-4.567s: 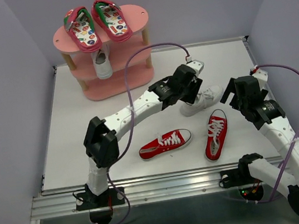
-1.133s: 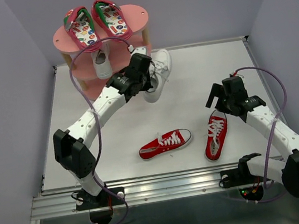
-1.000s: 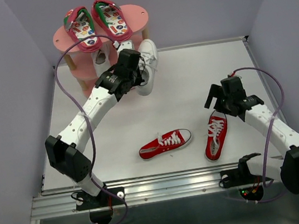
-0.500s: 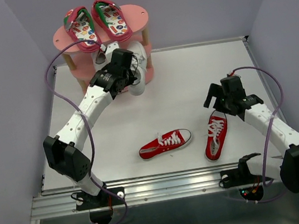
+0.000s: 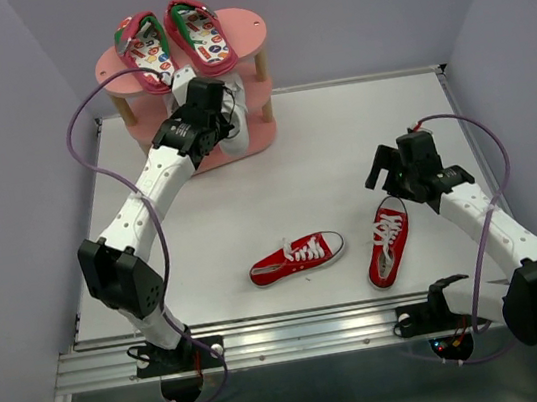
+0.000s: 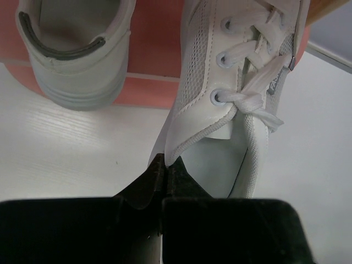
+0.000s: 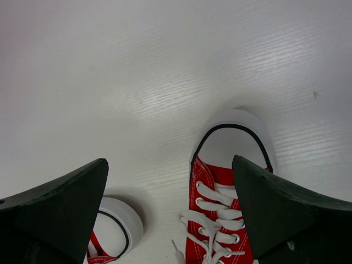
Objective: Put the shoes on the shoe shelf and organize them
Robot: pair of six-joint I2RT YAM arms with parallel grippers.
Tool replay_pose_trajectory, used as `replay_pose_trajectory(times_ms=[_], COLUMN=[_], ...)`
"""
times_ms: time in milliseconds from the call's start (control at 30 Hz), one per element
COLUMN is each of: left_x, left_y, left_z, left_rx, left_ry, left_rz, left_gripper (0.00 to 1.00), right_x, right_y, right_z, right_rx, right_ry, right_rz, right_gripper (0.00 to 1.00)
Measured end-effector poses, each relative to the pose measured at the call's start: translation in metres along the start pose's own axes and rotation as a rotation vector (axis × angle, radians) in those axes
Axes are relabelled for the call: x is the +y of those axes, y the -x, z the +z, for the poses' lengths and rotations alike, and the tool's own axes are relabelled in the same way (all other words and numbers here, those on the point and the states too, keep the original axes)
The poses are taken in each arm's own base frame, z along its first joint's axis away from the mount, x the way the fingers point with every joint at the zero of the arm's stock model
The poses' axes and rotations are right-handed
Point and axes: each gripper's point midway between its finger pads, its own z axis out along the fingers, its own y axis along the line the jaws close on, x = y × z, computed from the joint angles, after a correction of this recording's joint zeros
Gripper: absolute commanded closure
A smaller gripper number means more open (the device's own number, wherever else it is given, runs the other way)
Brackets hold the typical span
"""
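Note:
The white sneaker's collar end hangs past the shelf's front edge, so the left gripper will next push outward and carry the sneaker deeper over the middle board (image 6: 148,91), beside the other one.
The pink shoe shelf (image 5: 243,28) stands at the table's far left, with two red flip-flops (image 5: 147,52) (image 5: 200,34) side by side on its top board. My left gripper (image 5: 216,118) is at the shelf's front, shut on the collar of a white sneaker (image 6: 231,82) whose toe reaches over a lower board (image 6: 148,91). The other white sneaker (image 6: 77,55) stands on that tier, just to the left. Two red canvas sneakers (image 5: 297,255) (image 5: 388,241) lie on the table near the front. My right gripper (image 7: 170,162) hovers open above the toe of the right one (image 7: 234,143).
A light wooden post (image 6: 324,8) rises just right of the held sneaker. The toe of the second red sneaker (image 7: 113,225) lies close to my right gripper's left finger (image 7: 60,209). Grey walls close in the white table (image 5: 337,120) on three sides.
My left arm has carried the white sneaker from the table's right middle, left and away, up to the shelf's front. The right arm reached over the red sneaker and has since stayed put.

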Motion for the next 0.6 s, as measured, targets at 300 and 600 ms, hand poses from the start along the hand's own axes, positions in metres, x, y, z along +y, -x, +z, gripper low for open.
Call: replay_pose_trajectory(times_ms=[300,600], left_x=[-0.016,-0.013], left_y=[0.015,0.03], left_z=[0.027,0.041], left_rx=[-0.033,-0.065], left_ry=[0.014,0.041], left_rz=[-0.011,-0.019], left_gripper=[1.0,1.0], right_x=[-0.002,-0.003], right_y=[-0.002,0.0], right_z=[-0.002,-0.005], right_rx=[0.008,-0.005], right_ry=[-0.007,-0.007], right_rz=[-0.001,0.0], right_gripper=[0.0,0.0])
